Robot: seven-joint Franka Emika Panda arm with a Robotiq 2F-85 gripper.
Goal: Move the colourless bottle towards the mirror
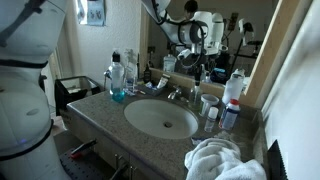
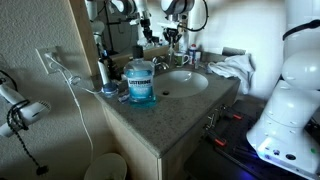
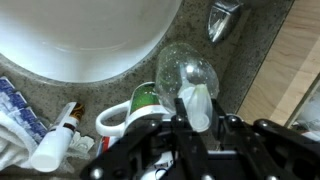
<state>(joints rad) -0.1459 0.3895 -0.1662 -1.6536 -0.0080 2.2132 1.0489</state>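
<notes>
I will move my gripper to the right in the wrist view next and let go of the bottle, because the counter by the mirror's frame is bare there.
The colourless bottle point(image 3: 188, 72) is a small see-through bottle with a rounded body and thin white top. In the wrist view it lies between my gripper's point(image 3: 197, 118) black fingers, which are shut on its neck end. It hangs over the granite counter point(image 3: 250, 50), beside the sink rim and near the faucet point(image 3: 224, 18). The mirror's light wooden frame point(image 3: 292, 70) runs along the right. In both exterior views my gripper point(image 1: 196, 58) point(image 2: 173, 40) hovers behind the sink, close to the mirror point(image 1: 200, 12). The bottle itself can be made out there, below the gripper's fingers near the faucet.
A white sink point(image 1: 160, 118) sits in the counter. A clear bottle with blue liquid point(image 1: 117, 80) point(image 2: 141, 82) stands at one end. A white bottle with red cap point(image 1: 233, 90) and a green-and-white mug point(image 3: 138, 102) are near the gripper. A white towel point(image 1: 222, 160) lies at the front.
</notes>
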